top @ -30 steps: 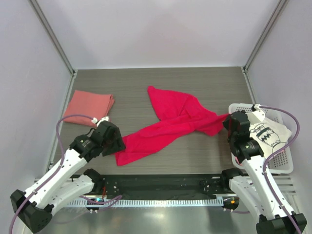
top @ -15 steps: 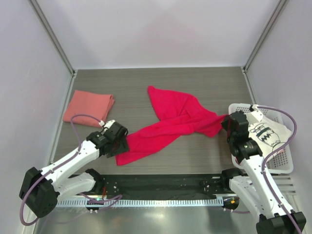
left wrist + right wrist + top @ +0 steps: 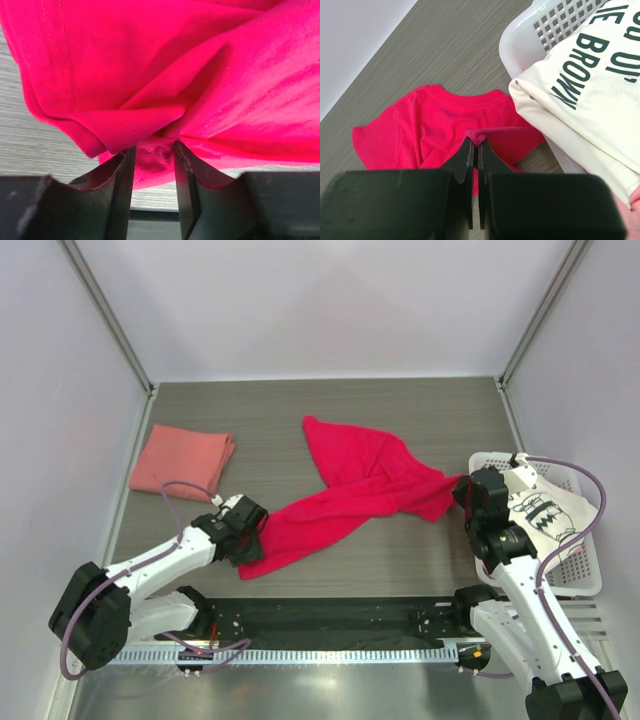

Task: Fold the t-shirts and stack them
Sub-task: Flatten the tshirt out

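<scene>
The crimson-magenta t-shirt (image 3: 350, 490) is crumpled into a long strip of cloth, so I will lift my right gripper, then lower it outward over the bare far tabletop and let go while still well above it.
The crimson-magenta t-shirt (image 3: 350, 490) lies crumpled in a long diagonal band across the table. My left gripper (image 3: 250, 538) is at its near-left corner. In the left wrist view the gripper (image 3: 152, 147) has its jaws partly apart, and a fold of the shirt's hem (image 3: 150, 165) lies between them. My right gripper (image 3: 462, 490) is shut on the shirt's right end, pinching a small ridge of cloth (image 3: 482, 134). The salmon-pink t-shirt (image 3: 183, 460) lies folded at the left. The white t-shirt with black print (image 3: 545, 515) rests in the basket.
A white perforated basket (image 3: 580, 585) stands at the right edge of the table, close beside my right arm; its rim (image 3: 545, 20) also shows in the right wrist view. Grey walls enclose the table on three sides. A black rail runs along the near edge.
My left arm has swung in and dropped onto the crimson shirt's near-left corner, and its jaws have narrowed around the hem. The right arm holds still.
</scene>
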### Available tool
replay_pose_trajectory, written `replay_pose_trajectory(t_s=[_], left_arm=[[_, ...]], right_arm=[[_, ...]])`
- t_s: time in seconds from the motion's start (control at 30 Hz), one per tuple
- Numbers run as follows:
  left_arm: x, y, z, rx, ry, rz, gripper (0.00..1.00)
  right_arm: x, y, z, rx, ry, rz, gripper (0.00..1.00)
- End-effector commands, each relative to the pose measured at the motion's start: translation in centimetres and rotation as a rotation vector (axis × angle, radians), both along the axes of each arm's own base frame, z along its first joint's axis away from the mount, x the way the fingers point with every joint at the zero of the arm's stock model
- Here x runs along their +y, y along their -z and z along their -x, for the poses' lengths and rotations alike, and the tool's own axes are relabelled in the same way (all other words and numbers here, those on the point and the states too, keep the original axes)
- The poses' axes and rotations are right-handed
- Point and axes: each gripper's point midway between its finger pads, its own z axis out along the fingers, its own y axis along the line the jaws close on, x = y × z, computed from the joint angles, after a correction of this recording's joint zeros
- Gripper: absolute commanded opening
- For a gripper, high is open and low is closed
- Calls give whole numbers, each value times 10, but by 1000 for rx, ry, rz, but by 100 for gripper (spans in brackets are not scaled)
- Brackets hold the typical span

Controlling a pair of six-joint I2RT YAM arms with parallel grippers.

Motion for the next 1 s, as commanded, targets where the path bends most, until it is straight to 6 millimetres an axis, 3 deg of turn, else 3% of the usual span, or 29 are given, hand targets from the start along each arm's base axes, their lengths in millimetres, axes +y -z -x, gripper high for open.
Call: replay_pose_trajectory(t_s=[0.0, 0.1, 0.17, 0.2, 0.43, 0.57, 0.67, 0.7, 0.77, 0.8, 0.87, 0.9, 0.93, 0.97], left_arm=[[-6, -5, -7, -50, -1, 38, 36], [-4, -4, -6, -56, -4, 36, 24], [-3, -5, -7, -64, -6, 32, 7], [1, -6, -4, -54, -9, 18, 4], [6, -46, -9, -138, -40, 39, 0], [3, -80, -17, -206, -47, 79, 0], [11, -101, -19, -231, -34, 36, 0], [16, -118, -24, -266, -29, 7, 1], [24, -135, -32, -299, -29, -41, 1], [27, -152, -36, -319, -29, -57, 1], [43, -165, -47, -326, -34, -158, 0], [48, -171, -53, -333, -41, -189, 0], [56, -188, -66, -352, -60, -208, 0], [60, -193, -73, -352, -65, -213, 0]], right_arm=[[-1, -10, -5, -53, 12, -12, 1], [-1, -8, -5, -50, 11, -14, 1], [0, -7, -5, -47, 9, -13, 1], [0, -8, -5, -47, 8, -11, 1], [1, -13, -8, -39, -5, 3, 1], [-1, -18, -12, -19, -7, 33, 1], [4, -27, -19, 0, -45, 51, 1], [8, -33, -26, 6, -64, 53, 1], [16, -37, -33, 30, -112, 54, 1], [27, -54, -40, 14, -181, 55, 1], [37, -48, -53, 93, -242, 66, 1], [45, -70, -62, 67, -284, 67, 1], [48, -65, -72, 108, -299, 72, 1], [50, -72, -76, 108, -309, 74, 1]])
